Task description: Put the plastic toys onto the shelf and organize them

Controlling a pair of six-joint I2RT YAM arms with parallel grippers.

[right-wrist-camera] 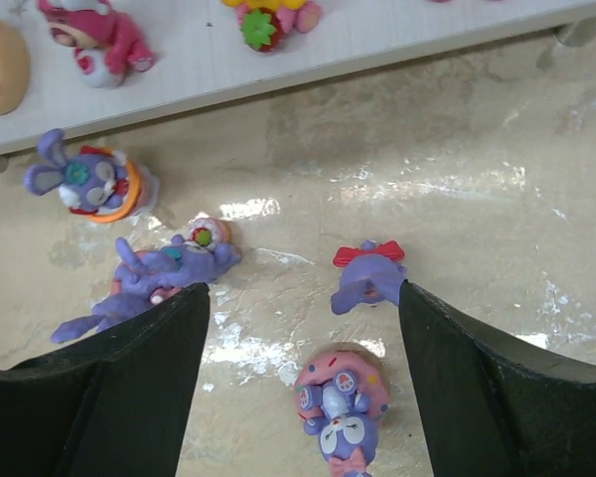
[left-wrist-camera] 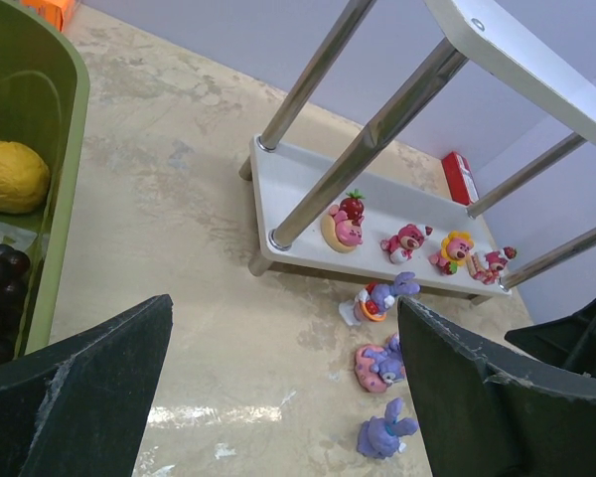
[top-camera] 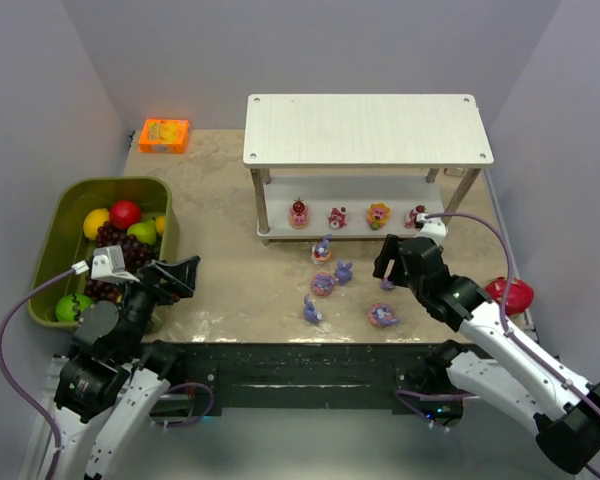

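Observation:
The right gripper will move down and toward the right in the wrist view to close around the bunny's head [top-camera: 388, 284] [right-wrist-camera: 369, 275], since the red-bow bunny stands by one of the gripper's fingers.
The white shelf [top-camera: 370, 130] stands at the back. Its lower board [left-wrist-camera: 298, 189] holds several red, pink and yellow figures [top-camera: 337, 216], also seen in the left wrist view [left-wrist-camera: 405, 240]. Purple bunnies lie scattered on the table in front [top-camera: 323, 284]. My right gripper [top-camera: 392, 262] is open and empty, hovering over the bunnies. In its wrist view the gripper [right-wrist-camera: 300, 298] has a red-bow bunny [right-wrist-camera: 370, 276] by its right finger and a donut-base bunny [right-wrist-camera: 340, 407] between the fingers. My left gripper [top-camera: 175, 275] is open and empty near the bin. In its wrist view the gripper [left-wrist-camera: 283, 318] has three bunnies [left-wrist-camera: 380, 366] between the fingers, near the right finger.
An olive-green bin [top-camera: 110, 183] with lemon, apple and grapes sits at the left, close to my left gripper. An orange box [top-camera: 164, 135] lies at the back left. A red dragon fruit [top-camera: 510, 294] lies by the right arm at the table's right edge.

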